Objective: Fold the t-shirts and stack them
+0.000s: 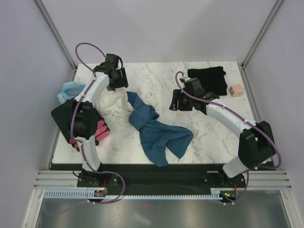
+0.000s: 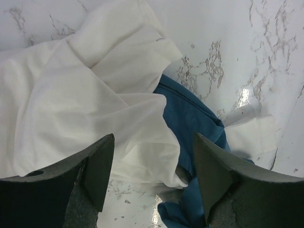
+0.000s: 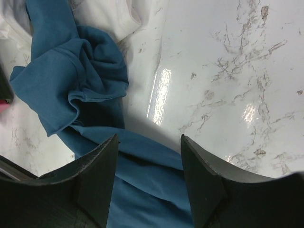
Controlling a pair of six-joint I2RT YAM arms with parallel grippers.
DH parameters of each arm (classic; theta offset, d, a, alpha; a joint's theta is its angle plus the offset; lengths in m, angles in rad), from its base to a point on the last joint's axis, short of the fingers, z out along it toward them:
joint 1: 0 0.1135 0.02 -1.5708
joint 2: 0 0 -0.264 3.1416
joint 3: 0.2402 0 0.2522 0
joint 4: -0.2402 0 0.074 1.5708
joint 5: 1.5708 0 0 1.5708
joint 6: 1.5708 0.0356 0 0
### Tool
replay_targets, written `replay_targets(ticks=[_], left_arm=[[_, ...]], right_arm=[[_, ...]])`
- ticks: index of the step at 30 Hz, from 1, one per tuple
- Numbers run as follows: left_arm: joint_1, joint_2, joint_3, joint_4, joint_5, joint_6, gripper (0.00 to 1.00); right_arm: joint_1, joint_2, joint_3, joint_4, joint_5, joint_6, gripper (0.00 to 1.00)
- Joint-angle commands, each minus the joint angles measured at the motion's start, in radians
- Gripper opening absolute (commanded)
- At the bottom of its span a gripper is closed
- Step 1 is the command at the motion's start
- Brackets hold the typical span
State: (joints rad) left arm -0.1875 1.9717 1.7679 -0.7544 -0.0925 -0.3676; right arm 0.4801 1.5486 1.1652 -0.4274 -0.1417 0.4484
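Note:
My open left gripper moves down onto the white cloth's edge (image 1: 124, 98) by the teal-blue t-shirt (image 1: 156, 130) next to pinch it, because this cloth overlaps the shirt's upper end.
The dark teal-blue t-shirt (image 1: 156, 130) lies crumpled and twisted in the middle of the table. Its upper end (image 2: 190, 118) runs under a white cloth (image 2: 71, 99). A black t-shirt (image 1: 209, 78) lies folded at the back right. My left gripper (image 1: 119, 80) hovers over the white cloth's edge, open (image 2: 154, 147), nothing between its fingers. My right gripper (image 1: 177, 100) hangs right of the teal shirt, also open (image 3: 149, 142). In the right wrist view, a teal fold (image 3: 142, 161) lies below its empty jaws.
A pale blue ring-shaped item (image 1: 69, 90) sits at the table's left edge behind the left arm. A pink thing (image 1: 99, 130) lies by the left arm's elbow. A small tan cube (image 1: 235, 90) rests at the back right, next to the black shirt.

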Motion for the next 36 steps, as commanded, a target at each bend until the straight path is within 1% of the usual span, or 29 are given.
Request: replay_targets(ticks=[1,4,10,11,12,13,14,15,16,18,19,20,21,24,25,27,28,30,31,32,33,34,36], left_arm=[[-0.006,0.050,0.030,-0.068,0.033,-0.002,0.73],[-0.006,0.070,0.031,-0.094,0.036,0.004,0.73],[-0.004,0.179,0.079,-0.135,0.023,-0.016,0.73],[-0.004,0.212,0.097,-0.141,0.027,-0.019,0.72],[-0.004,0.223,0.103,-0.152,0.025,-0.025,0.68],[-0.004,0.230,0.108,-0.151,0.023,-0.027,0.55],[-0.004,0.234,0.107,-0.149,0.014,-0.028,0.44],[-0.004,0.237,0.108,-0.149,0.007,-0.030,0.27],[-0.004,0.234,0.110,-0.149,-0.003,-0.031,0.17],[-0.004,0.199,0.114,-0.149,-0.047,-0.039,0.11],[-0.004,0.178,0.123,-0.149,-0.067,-0.040,0.05],[-0.004,0.159,0.131,-0.149,-0.110,-0.039,0.03],[-0.003,0.107,0.140,-0.151,-0.134,-0.039,0.02],[-0.003,0.021,0.186,-0.149,-0.228,-0.060,0.02],[-0.003,-0.028,0.230,-0.146,-0.249,-0.065,0.02],[0.000,-0.056,0.292,-0.143,-0.289,-0.071,0.02],[0.000,-0.060,0.380,-0.143,-0.296,-0.065,0.02],[0.008,-0.036,0.499,-0.167,-0.331,-0.034,0.02],[0.014,0.011,0.665,-0.189,-0.343,-0.025,0.02],[0.028,0.022,0.733,-0.209,-0.352,-0.033,0.02],[0.080,0.018,0.764,-0.195,-0.342,-0.054,0.02],[0.110,0.021,0.831,-0.192,-0.325,-0.063,0.02],[0.166,0.038,0.909,-0.165,-0.343,-0.034,0.02]], right_arm=[[-0.015,-0.001,0.005,0.021,-0.016,0.012,0.63],[-0.017,0.016,0.013,0.033,-0.030,0.022,0.62],[-0.020,0.039,0.024,0.041,-0.056,0.027,0.62],[-0.021,0.041,0.022,0.041,-0.056,0.026,0.62],[-0.024,0.039,0.024,0.041,-0.058,0.029,0.62],[-0.028,0.039,0.022,0.039,-0.062,0.029,0.62],[-0.028,0.041,0.021,0.039,-0.062,0.027,0.62],[-0.028,0.039,0.021,0.039,-0.064,0.027,0.61],[-0.031,0.038,0.016,0.041,-0.062,0.029,0.61],[-0.032,0.041,0.010,0.039,-0.065,0.032,0.61],[-0.032,0.047,0.005,0.039,-0.070,0.032,0.61],[-0.032,0.048,0.004,0.039,-0.073,0.033,0.61],[-0.032,0.051,0.001,0.041,-0.076,0.033,0.61],[-0.034,0.070,0.001,0.041,-0.093,0.030,0.60],[-0.032,0.079,-0.001,0.041,-0.096,0.032,0.60],[-0.032,0.085,-0.004,0.042,-0.117,0.030,0.59],[-0.032,0.090,-0.006,0.041,-0.125,0.032,0.59],[-0.032,0.087,-0.007,0.041,-0.137,0.029,0.58],[-0.032,0.082,-0.010,0.041,-0.139,0.032,0.59],[-0.032,0.079,-0.012,0.042,-0.141,0.030,0.59],[-0.032,0.074,-0.015,0.041,-0.144,0.032,0.58],[-0.032,0.068,-0.016,0.042,-0.147,0.032,0.59],[-0.032,0.062,-0.024,0.041,-0.156,0.033,0.59]])
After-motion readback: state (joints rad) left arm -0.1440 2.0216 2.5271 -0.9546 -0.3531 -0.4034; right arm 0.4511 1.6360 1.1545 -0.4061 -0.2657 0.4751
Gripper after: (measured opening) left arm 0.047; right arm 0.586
